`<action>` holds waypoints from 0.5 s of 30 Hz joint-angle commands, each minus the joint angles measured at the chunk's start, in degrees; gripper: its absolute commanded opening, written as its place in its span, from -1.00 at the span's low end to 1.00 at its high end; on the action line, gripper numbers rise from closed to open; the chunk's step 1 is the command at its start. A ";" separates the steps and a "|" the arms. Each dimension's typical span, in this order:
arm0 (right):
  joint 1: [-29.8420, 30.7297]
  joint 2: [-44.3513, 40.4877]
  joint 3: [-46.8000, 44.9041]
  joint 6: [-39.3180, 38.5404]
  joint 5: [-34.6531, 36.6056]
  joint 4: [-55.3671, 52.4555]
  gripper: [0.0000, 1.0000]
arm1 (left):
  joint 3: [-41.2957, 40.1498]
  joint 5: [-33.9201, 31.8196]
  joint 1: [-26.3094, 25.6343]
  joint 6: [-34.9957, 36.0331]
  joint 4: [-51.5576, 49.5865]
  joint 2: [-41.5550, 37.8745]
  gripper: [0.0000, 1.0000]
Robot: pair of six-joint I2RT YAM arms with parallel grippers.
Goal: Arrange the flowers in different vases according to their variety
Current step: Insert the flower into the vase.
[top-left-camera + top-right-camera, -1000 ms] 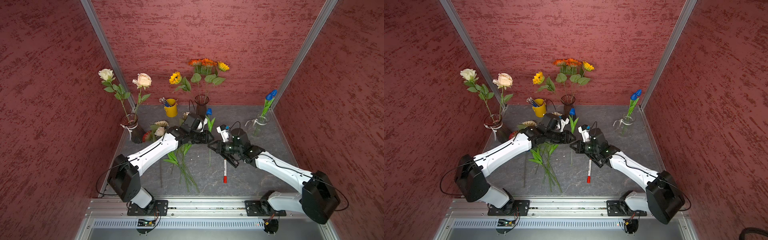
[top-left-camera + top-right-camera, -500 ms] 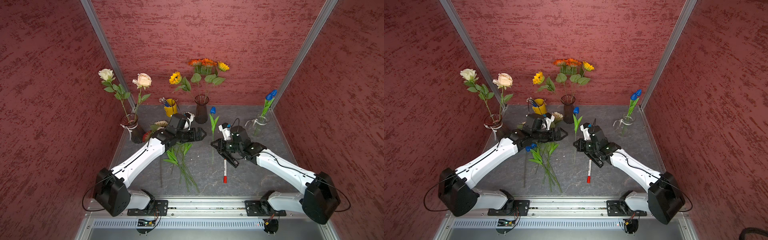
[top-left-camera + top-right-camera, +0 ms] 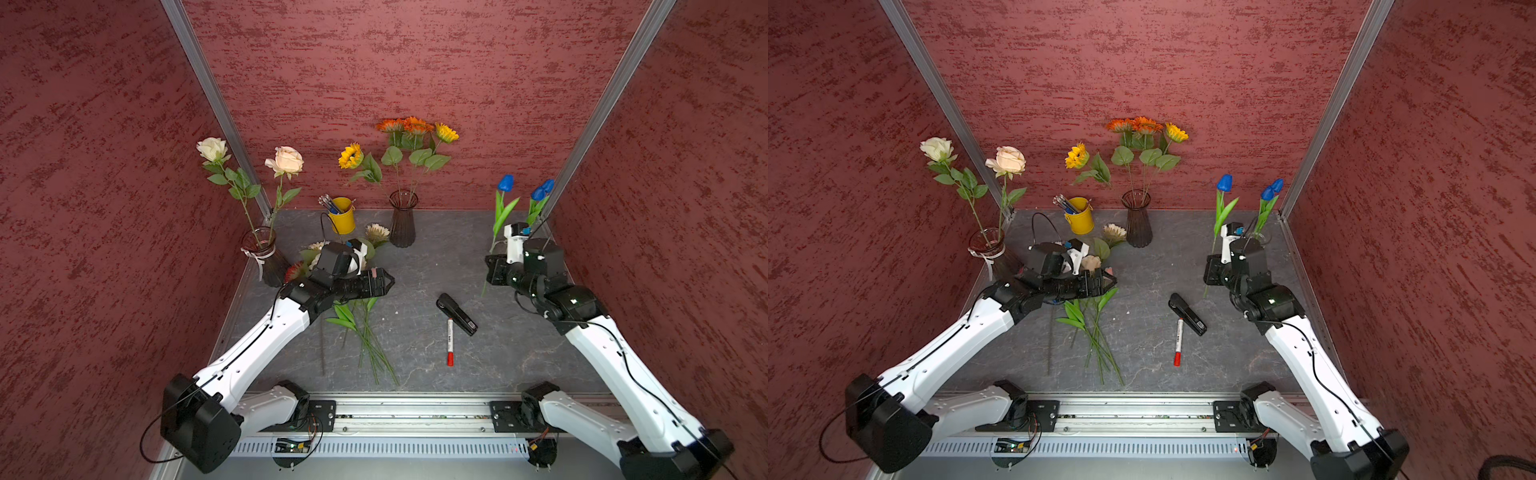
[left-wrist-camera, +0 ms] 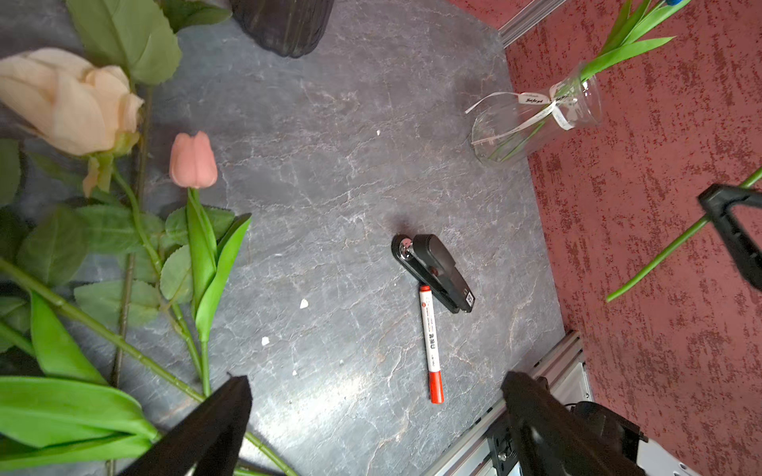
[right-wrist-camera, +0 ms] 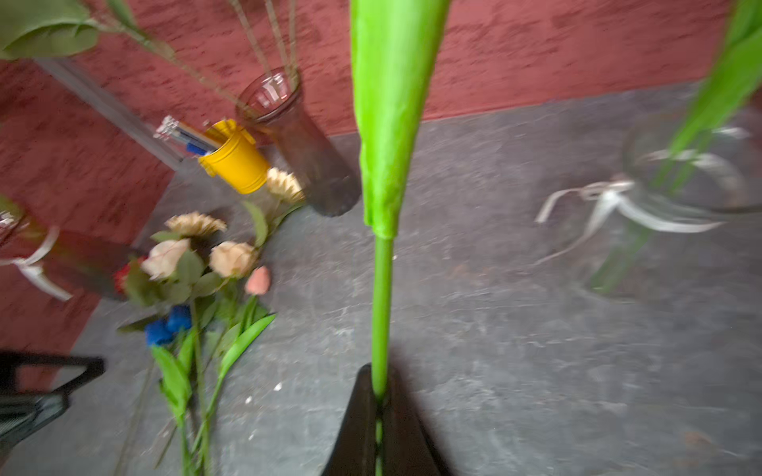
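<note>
My right gripper carries the tulip's stem outward over the vase's opening next, lowers and releases. That small clear vase stands outward and holds blue tulips like mine.
My right gripper is shut on the green stem of a blue tulip, held upright just left of the small clear vase, which holds two blue tulips. My left gripper is open and holds nothing, above a pile of flowers lying on the table; a pink tulip and a peach rose are among them. The dark flared vase holds two roses. The dark ribbed vase holds several sunflowers.
A yellow pen cup stands at the back between the two dark vases. A black stapler and a red-capped marker lie mid-table between the arms. Red walls close in both sides and the back; a metal rail runs along the front.
The left gripper opened, let go of the blue tulip and drew back over the pile. The right arm carried the tulip to the right, toward the clear vase, uncovering the stapler.
</note>
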 commanded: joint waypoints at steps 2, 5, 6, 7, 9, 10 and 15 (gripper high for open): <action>-6.33 0.81 1.65 -6.18 3.98 0.72 -1.00 | -2.18 -1.37 0.52 -1.44 -2.73 -2.41 1.00; -11.91 4.59 3.20 -6.68 0.25 3.55 -1.00 | -4.49 -2.96 0.51 -2.00 -4.30 -4.34 0.99; -13.37 5.88 3.78 -6.55 -1.02 4.35 -1.00 | -5.32 -3.36 0.61 -2.25 -4.27 -5.00 0.99; -14.74 7.25 4.45 -6.62 -1.86 5.50 -1.00 | -6.29 -3.66 0.76 -2.50 -4.25 -5.85 0.99; -16.53 9.34 5.29 -7.06 -2.40 8.46 -1.00 | -7.55 -3.80 1.12 -2.80 -4.36 -6.88 0.99; -17.29 10.33 5.72 -7.42 -2.25 10.29 -1.00 | -8.00 -3.87 1.43 -2.80 -4.73 -7.30 0.99; -19.22 15.47 8.57 -10.07 -0.08 19.29 -1.00 | -8.86 -4.05 2.54 -2.28 -6.11 -7.58 0.99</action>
